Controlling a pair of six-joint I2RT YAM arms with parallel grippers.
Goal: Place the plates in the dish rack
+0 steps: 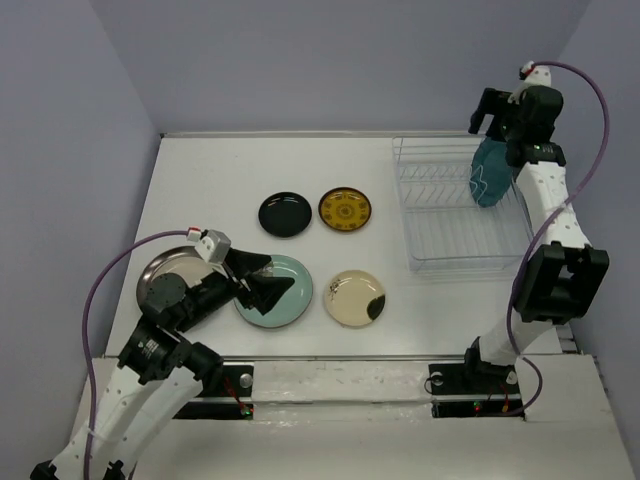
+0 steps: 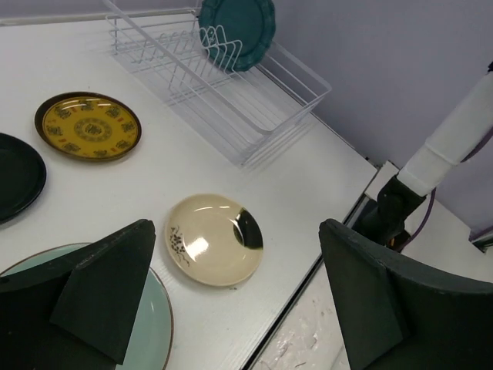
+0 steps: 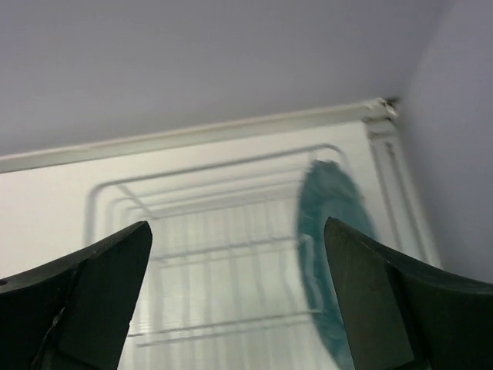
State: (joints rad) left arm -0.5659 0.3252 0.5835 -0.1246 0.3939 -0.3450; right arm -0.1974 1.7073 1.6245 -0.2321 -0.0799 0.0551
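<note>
The teal plate (image 1: 490, 172) is racked; my right gripper must swing left in the top view, down onto the black plate's rim by the yellow plate.
The teal scalloped plate (image 1: 490, 172) stands on edge at the right end of the white wire dish rack (image 1: 405, 200). Just above it my right gripper (image 1: 497, 128) is open, its fingers apart from the plate (image 3: 327, 223) and holding nothing. My left gripper (image 1: 280, 274) hovers open over the large pale aqua plate (image 1: 290, 300), also holding nothing. Flat on the table lie the cream plate with the dark blotch (image 1: 355, 297), the yellow patterned plate (image 1: 345, 209), the small black plate (image 1: 285, 214) and the grey metallic plate (image 1: 165, 268), which the left arm partly covers.
In the left wrist view the cream plate (image 2: 214, 239) lies ahead between the fingers, near the table's front edge, with the rack (image 2: 231, 116) beyond. Purple walls close in the table at the back and sides.
</note>
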